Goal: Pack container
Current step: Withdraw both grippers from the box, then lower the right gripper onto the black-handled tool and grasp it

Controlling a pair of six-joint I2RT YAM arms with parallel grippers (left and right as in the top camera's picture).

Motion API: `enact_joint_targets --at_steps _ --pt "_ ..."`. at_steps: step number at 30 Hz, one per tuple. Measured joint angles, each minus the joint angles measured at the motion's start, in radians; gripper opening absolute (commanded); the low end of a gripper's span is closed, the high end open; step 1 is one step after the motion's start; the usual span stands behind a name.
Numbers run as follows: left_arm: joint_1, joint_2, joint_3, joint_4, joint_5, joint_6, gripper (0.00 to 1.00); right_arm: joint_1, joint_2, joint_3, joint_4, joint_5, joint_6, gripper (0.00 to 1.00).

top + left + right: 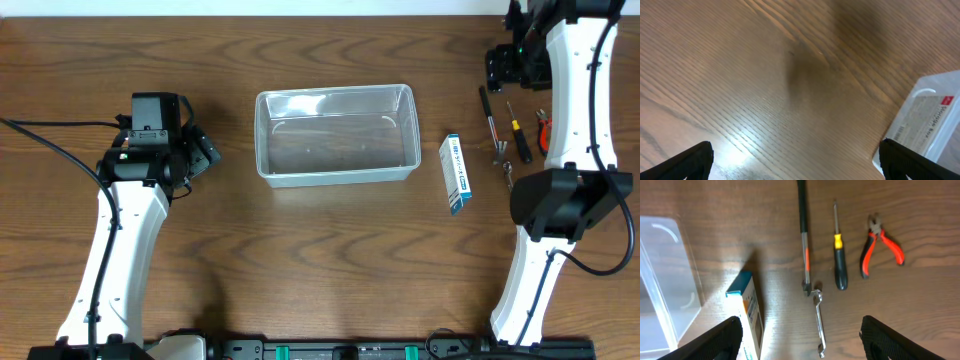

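My right gripper moves down toward the table onto the silver shaft (495, 138) (807, 272) near the long black tool's head next, since it runs midway between the open fingers.
The clear plastic container (335, 135) stands empty at the table's middle; its corner shows in the left wrist view (932, 117) and its end in the right wrist view (665, 290). My left gripper (203, 150) is open and empty to the left of the container, over bare wood (796, 150). My right gripper (508, 68) is open and empty at the far right, above the tools (801, 325). Below it lie a long black tool (804, 235), a yellow-and-black screwdriver (839, 255), red pliers (880, 247) and a small wrench (819, 325).
A small blue-and-white box (456, 173) lies on the wood between the container and the tools; it also shows in the right wrist view (752, 315). The tools (515, 135) lie in a row near the right arm.
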Motion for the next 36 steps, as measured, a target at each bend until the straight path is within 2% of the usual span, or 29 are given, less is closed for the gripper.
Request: enact_joint_targets --at_steps 17,36 --pt "0.000 0.015 0.000 0.000 -0.021 0.000 0.98 -0.002 0.000 -0.309 0.144 -0.005 -0.070 0.77" --pt "0.000 0.015 0.000 0.000 -0.021 0.000 0.98 -0.068 0.000 -0.462 0.244 0.003 -0.076 0.73"
